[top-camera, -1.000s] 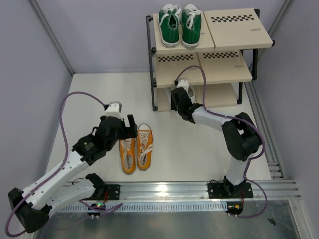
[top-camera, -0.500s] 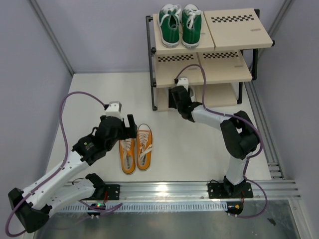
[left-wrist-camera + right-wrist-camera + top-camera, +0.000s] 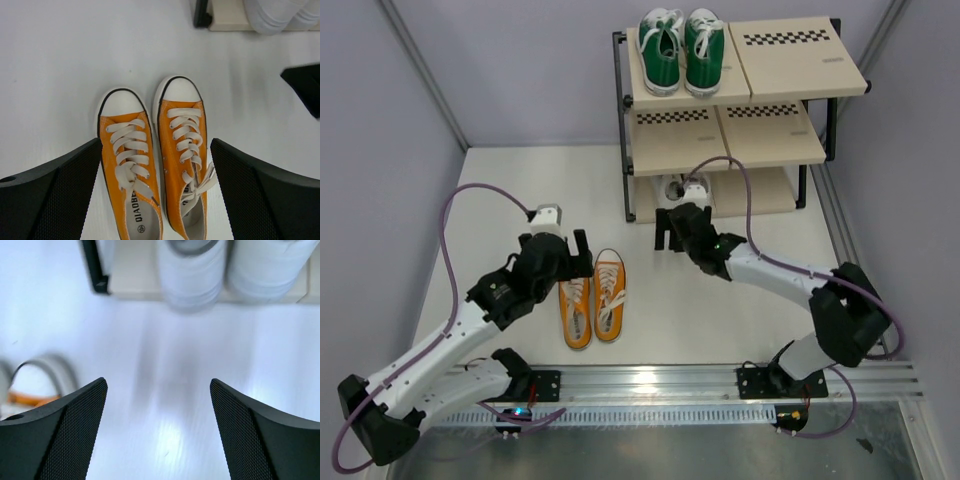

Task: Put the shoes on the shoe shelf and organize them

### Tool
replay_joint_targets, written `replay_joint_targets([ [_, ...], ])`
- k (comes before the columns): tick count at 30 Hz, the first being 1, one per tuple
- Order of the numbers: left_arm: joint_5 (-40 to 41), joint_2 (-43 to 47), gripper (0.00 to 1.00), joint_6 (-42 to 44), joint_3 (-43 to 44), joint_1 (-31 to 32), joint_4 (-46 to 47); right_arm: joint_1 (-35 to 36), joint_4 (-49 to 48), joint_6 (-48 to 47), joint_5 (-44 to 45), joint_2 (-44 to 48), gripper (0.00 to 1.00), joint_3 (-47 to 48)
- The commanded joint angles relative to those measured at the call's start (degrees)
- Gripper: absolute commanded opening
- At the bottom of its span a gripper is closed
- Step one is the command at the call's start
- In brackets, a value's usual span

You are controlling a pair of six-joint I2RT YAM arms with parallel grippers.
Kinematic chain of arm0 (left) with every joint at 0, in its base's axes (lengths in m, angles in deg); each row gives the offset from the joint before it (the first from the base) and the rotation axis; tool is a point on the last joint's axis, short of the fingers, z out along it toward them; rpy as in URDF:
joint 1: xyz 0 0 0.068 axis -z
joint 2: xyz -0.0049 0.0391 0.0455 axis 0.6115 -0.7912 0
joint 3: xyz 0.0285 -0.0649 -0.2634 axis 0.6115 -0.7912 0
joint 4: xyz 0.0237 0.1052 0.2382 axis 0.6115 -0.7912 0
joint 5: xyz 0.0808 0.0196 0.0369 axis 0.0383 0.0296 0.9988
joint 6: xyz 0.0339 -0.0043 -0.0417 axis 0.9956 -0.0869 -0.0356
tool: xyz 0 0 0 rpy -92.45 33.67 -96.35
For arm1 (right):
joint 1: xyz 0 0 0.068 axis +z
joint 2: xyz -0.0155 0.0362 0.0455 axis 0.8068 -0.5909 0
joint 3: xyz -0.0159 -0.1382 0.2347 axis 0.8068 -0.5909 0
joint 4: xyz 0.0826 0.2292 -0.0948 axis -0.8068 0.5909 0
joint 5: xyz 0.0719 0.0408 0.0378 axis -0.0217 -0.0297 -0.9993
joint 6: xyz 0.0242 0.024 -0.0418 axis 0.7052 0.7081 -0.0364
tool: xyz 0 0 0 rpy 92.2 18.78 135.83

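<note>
I next swing my right gripper back from the shelf (image 3: 790,150) and down over the nearer orange shoe's outer side; bare floor beside it leaves finger room.
The orange sneakers (image 3: 592,298) stand side by side on the white floor, toes pointing away. My left gripper (image 3: 572,256) hovers open above their toe end; in the left wrist view the pair (image 3: 155,165) lies between my fingers (image 3: 60,195), untouched. The green sneakers (image 3: 680,50) sit on the left board of the top tier of the shoe shelf (image 3: 790,150). The white sneakers (image 3: 682,187) sit on the bottom tier. My right gripper (image 3: 670,232) is open and empty on the floor side of them; the right wrist view shows them (image 3: 192,270) blurred ahead.
The shelf's black front-left post (image 3: 626,190) stands next to the white shoes and shows in the right wrist view (image 3: 95,265). Grey walls enclose the floor on the left and right. A metal rail (image 3: 720,380) runs along the near edge.
My right gripper has pulled back out from under the shelf toward the near side, leaving the white sneakers on the bottom tier. The left arm has not moved.
</note>
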Motion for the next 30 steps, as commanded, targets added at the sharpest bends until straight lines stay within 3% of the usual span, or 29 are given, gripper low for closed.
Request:
replay_joint_targets([
  [1, 6.62, -1.95, 0.93, -4.61, 3.48, -0.43, -7.02, 10.89, 8.52, 9.68, 3.81, 8.94, 0.88, -3.44],
  [7, 7.35, -3.99, 0.94, -12.97, 4.55, -5.25, -15.49, 27.95, 15.39, 26.38, 6.44, 11.25, 0.87, -4.17],
  [14, 9.55, -1.53, 0.95, -15.88, 4.1, -8.07, -17.95, 39.04, 24.44, 33.17, 12.94, 0.28, 0.79, 7.43],
  [17, 9.37, -0.56, 0.95, -15.44, 3.84, -8.25, -18.83, 40.64, 28.58, 35.29, 15.94, -4.91, 0.78, 11.74],
  [30, 5.86, 7.7, 0.95, -14.65, -1.52, -8.25, -17.34, 40.64, 25.86, 37.05, 17.88, -10.8, 0.61, 12.89],
])
